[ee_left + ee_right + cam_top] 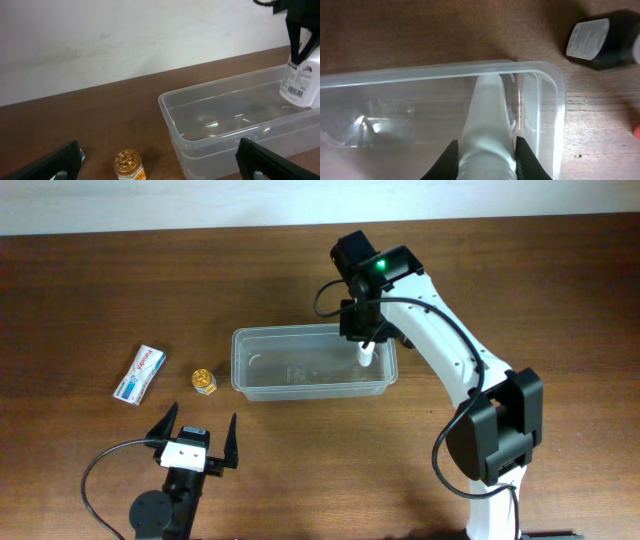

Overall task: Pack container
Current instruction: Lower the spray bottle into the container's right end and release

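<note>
The base of the white spray bottle [487, 120] is still hanging above the bottom of the container, so the right gripper needs to go down next into the container's end by the dark bottle and let go of the spray bottle.
The clear plastic container [300, 370] sits mid-table; it also shows in the left wrist view [210, 122] and the right wrist view [420, 75]. My right gripper [366, 340] is shut on a white spray bottle [487, 120] and holds it inside the container's right end, base down; the bottle also shows in the overhead view [367, 354] and the left wrist view [300, 80]. My left gripper [193, 442] is open and empty near the front edge. A small gold-capped bottle [204, 381] stands left of the container, also in the left wrist view [129, 165].
A white and blue box [139, 374] lies at the left. A dark bottle with a white label [602, 41] lies on the table just beyond the container's right end.
</note>
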{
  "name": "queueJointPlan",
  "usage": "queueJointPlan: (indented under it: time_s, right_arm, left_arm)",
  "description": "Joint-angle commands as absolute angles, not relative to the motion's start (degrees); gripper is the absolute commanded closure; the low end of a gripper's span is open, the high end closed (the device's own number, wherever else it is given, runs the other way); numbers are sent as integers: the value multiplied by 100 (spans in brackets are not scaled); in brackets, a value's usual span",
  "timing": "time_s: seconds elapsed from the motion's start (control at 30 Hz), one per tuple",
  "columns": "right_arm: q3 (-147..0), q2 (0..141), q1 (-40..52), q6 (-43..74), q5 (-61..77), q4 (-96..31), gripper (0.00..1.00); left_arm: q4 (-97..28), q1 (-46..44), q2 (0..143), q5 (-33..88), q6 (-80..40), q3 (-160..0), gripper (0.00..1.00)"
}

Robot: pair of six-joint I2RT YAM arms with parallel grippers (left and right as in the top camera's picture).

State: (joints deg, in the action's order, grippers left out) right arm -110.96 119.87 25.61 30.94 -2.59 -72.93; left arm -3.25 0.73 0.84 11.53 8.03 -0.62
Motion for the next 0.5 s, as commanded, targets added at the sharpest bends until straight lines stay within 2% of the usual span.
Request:
queueJointPlan:
  time_s: [0.0,0.47]
  right_arm:
    - [-10936,11843,2582,3203,-370,-7181,86]
    - [-10541,11843,2582,3201,-499,-6810,85]
  left_arm:
    - [-362,97,30,1111,891,-49,0]
    - [-362,97,30,1111,891,-49,1]
